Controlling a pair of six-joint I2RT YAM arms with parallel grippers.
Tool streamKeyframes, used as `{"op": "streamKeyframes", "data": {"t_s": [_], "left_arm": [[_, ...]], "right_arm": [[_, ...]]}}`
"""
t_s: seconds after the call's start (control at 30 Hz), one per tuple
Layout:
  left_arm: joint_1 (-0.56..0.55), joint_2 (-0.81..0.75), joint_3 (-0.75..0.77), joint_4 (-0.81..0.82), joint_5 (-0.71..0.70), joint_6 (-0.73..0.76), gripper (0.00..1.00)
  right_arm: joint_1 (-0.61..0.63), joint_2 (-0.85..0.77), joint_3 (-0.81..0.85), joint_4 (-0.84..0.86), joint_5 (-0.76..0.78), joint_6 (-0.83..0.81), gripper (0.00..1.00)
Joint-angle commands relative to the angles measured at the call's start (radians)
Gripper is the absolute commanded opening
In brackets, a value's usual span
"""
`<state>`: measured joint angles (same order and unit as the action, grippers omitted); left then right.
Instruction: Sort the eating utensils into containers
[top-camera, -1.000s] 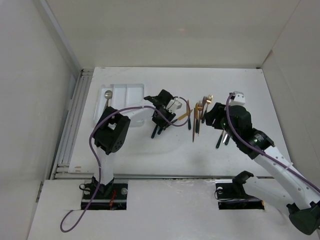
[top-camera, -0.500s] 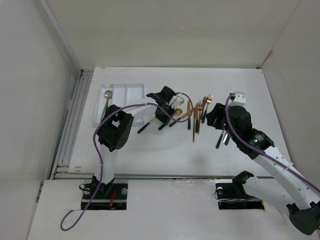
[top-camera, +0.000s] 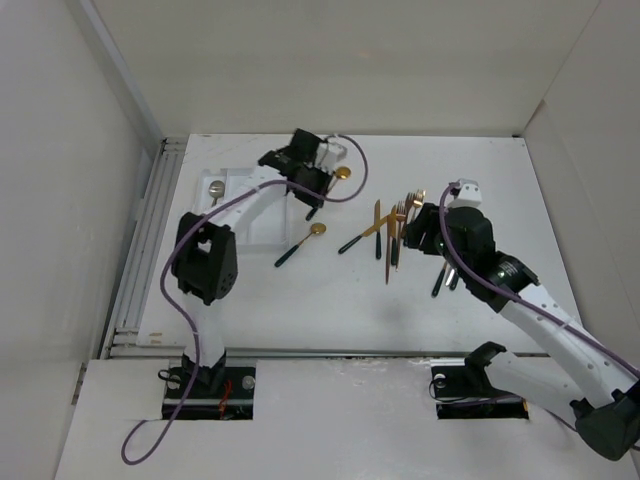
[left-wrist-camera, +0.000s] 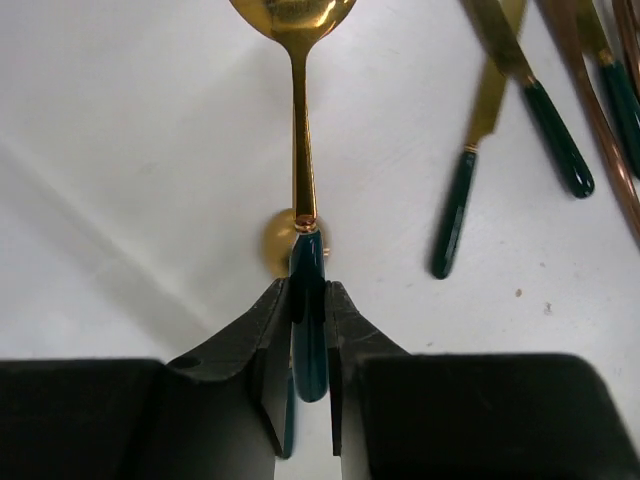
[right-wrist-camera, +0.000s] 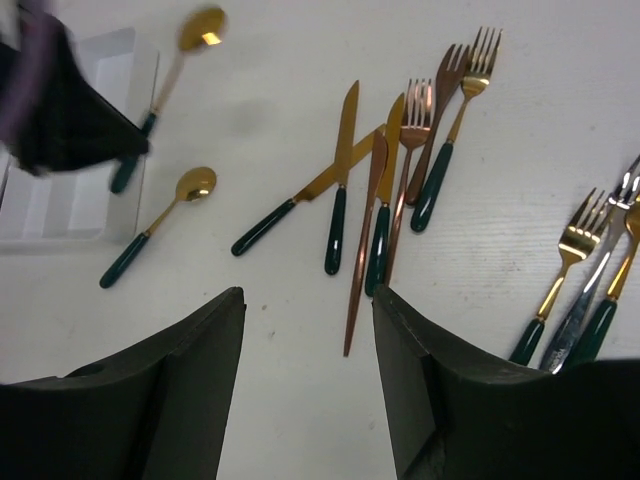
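Observation:
I should next move my left gripper to the left in the top view and lower its spoon into the tray's end section, because a spoon lies there.
My left gripper (top-camera: 320, 190) (left-wrist-camera: 308, 300) is shut on the dark green handle of a gold spoon (top-camera: 343, 173) (left-wrist-camera: 300, 150), held above the table beside the right edge of the white tray (top-camera: 240, 185) (right-wrist-camera: 70, 190). One spoon (top-camera: 215, 188) lies in the tray's left compartment. Another gold spoon (top-camera: 300, 245) (right-wrist-camera: 160, 225) lies on the table in front of the tray. Knives (top-camera: 362, 234) (right-wrist-camera: 340, 180) and forks (top-camera: 402, 212) (right-wrist-camera: 440, 130) lie mid-table. My right gripper (top-camera: 418, 238) (right-wrist-camera: 308, 300) hangs open just right of that pile, nothing between its fingers.
More forks (top-camera: 445, 275) (right-wrist-camera: 580, 270) lie under the right arm. A thin copper knife (right-wrist-camera: 365, 250) lies among the other knives. White walls enclose the table at the left, back and right. The left arm's purple cable (top-camera: 230, 215) loops over the tray.
My left gripper closed on a gold spoon at mid-table and carried it back and left to the tray's right edge. A spoon and a knife stayed behind. The right arm barely moved.

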<state>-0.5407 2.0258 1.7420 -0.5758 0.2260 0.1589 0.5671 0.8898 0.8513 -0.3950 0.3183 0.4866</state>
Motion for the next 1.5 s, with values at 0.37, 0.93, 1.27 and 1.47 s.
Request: {"op": "streamKeyframes", "data": {"t_s": [0.37, 0.93, 1.27, 1.47], "left_arm": [[0.553, -0.322, -0.294, 0.105, -0.134, 0.131, 0.00], [0.686, -0.125, -0.351, 0.197, -0.123, 0.160, 0.15], [0.686, -0.188, -0.254, 0.120, -0.044, 0.139, 0.52], [0.544, -0.334, -0.249, 0.102, -0.043, 0.139, 0.55]], "right_arm": [[0.033, 0.308, 0.090, 0.225, -0.128, -0.042, 0.58], [0.053, 0.347, 0.146, 0.216, -0.119, -0.052, 0.58], [0.053, 0.347, 0.146, 0.216, -0.108, -0.052, 0.58], [0.053, 0.313, 0.112, 0.216, -0.108, -0.052, 0.58]]}}
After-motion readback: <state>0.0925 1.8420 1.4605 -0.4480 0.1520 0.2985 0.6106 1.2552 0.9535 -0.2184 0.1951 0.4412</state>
